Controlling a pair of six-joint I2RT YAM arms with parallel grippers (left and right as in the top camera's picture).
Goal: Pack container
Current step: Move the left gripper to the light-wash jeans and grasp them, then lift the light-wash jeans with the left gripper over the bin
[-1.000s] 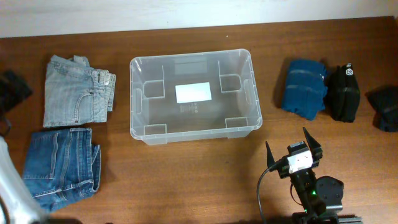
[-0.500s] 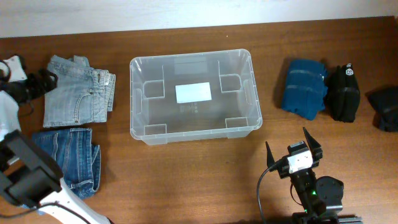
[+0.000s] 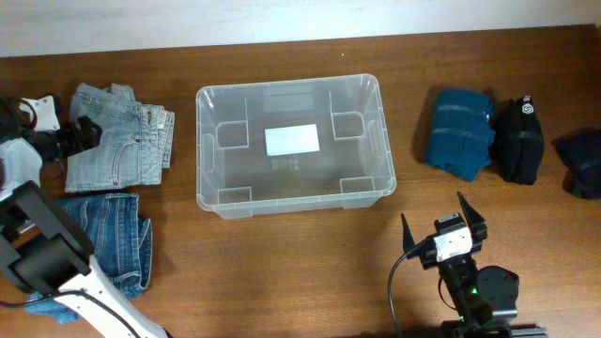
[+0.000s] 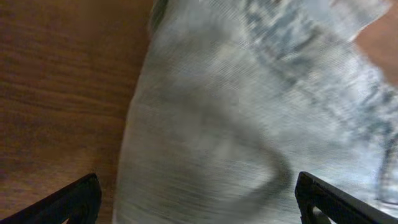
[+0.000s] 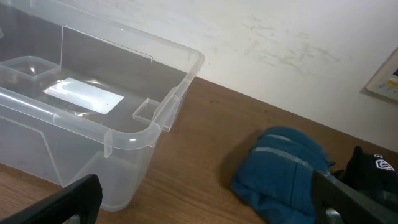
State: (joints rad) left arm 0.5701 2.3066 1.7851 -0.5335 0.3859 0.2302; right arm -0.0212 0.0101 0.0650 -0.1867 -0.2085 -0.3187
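I need to move my left gripper down next, onto the edge of the light-wash jeans away from the container, because that cloth is below it, between its spread fingers.
The clear plastic container [image 3: 291, 202] stands empty in the middle of the table, a white label on its base; its corner shows in the right wrist view [image 5: 124, 140]. My left gripper [image 3: 83, 131] is open, over the left edge of the folded light-wash jeans [image 3: 117, 136], which fill the left wrist view [image 4: 249, 106] between the spread jaws [image 4: 199, 202]. My right gripper [image 3: 443, 223] is open and empty near the table's front edge, right of the container, with bare table between its jaws [image 5: 205, 199].
Folded dark blue jeans [image 3: 99, 249] lie front left. A folded blue garment [image 3: 458, 131] lies right of the container, also in the right wrist view [image 5: 286, 168]. A black pouch [image 3: 519, 139] and a dark cloth [image 3: 582, 160] lie far right.
My left arm has swung in from the table's left edge, and its gripper now sits over the light-wash jeans. The right arm has not moved.
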